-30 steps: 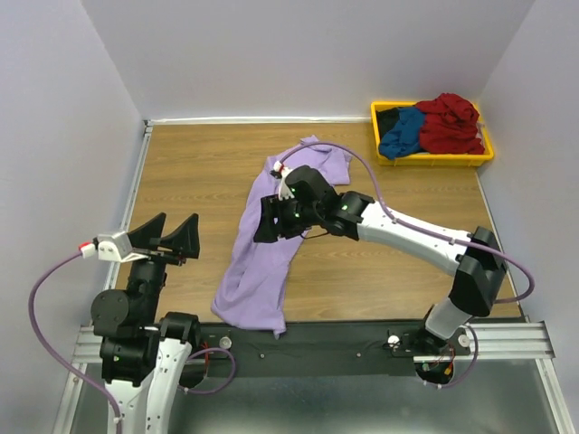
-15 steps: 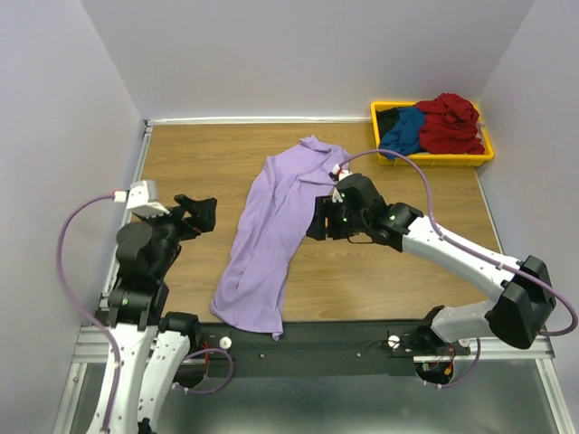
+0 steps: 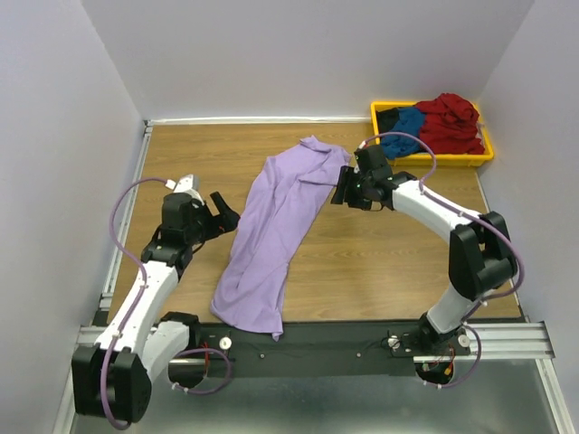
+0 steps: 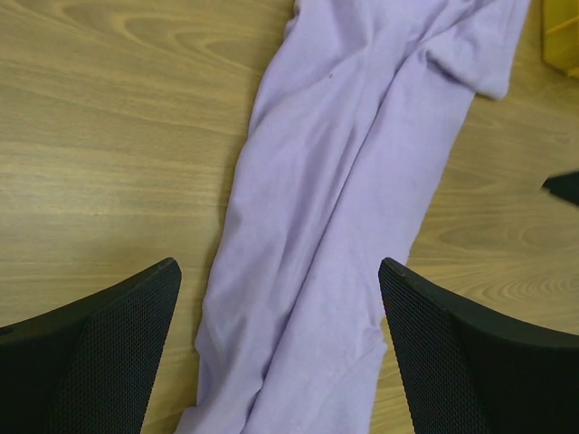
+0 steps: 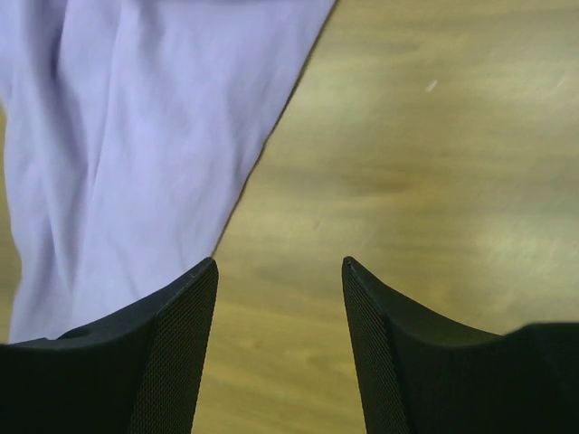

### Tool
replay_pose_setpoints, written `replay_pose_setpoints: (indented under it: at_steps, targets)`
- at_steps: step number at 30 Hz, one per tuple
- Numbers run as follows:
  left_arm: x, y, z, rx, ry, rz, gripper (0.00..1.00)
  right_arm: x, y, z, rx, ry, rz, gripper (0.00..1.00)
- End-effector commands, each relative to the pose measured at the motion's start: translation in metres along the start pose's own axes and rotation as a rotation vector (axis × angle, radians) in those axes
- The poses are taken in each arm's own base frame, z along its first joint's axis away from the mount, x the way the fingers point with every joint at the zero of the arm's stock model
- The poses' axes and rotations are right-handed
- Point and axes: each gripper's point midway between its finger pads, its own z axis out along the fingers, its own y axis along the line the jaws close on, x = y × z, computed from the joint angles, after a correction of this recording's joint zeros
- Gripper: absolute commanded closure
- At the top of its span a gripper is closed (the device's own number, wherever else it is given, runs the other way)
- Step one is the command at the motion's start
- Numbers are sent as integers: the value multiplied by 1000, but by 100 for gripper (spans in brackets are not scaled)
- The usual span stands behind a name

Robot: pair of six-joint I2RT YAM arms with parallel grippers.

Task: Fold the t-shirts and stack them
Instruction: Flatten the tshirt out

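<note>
My left gripper goes down and to the right in the top view onto the shirt's nearest long edge (image 3: 242, 226) (image 4: 226, 237) next, since bare wood beside it leaves finger room.
A lavender-purple t-shirt (image 3: 271, 231) lies bunched in a long diagonal strip across the wooden table, from back centre down to the front edge. My left gripper (image 3: 224, 212) is open beside the strip's left edge. In the left wrist view the shirt (image 4: 344, 181) runs between its wide-spread fingers (image 4: 99, 353), and the left gripper (image 4: 279, 264) holds nothing. My right gripper (image 3: 343, 189) is open at the shirt's upper right edge. In the right wrist view the right gripper (image 5: 279, 262) hangs over bare wood, with the shirt (image 5: 136, 136) off to its left. Dark red (image 3: 450, 120), blue (image 3: 403, 132) and black (image 3: 387, 118) shirts lie in the bin.
A yellow plastic bin (image 3: 436, 159) stands at the back right corner, and its corner (image 4: 563, 27) shows in the left wrist view. Grey walls close in the table on the left, back and right. A metal rail (image 3: 317, 342) runs along the near edge.
The left arm has swung from the near left in towards the shirt's left edge. The right arm has moved off the shirt's middle, back and right to its upper right edge. The shirt now lies uncovered.
</note>
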Motion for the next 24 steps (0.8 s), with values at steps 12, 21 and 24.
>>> replay_pose_setpoints:
  at_steps: [12, 21, 24]
  targets:
    - [41, 22, 60, -65, 127, 61, 5, -109, -47, 77, 25, -231, 339, 33]
    - [59, 31, 82, -110, 215, 75, 15, -109, -67, 105, 77, -261, 377, 33]
    - [65, 29, 86, -103, 236, 75, 21, -104, -68, 113, 68, -245, 383, 33]
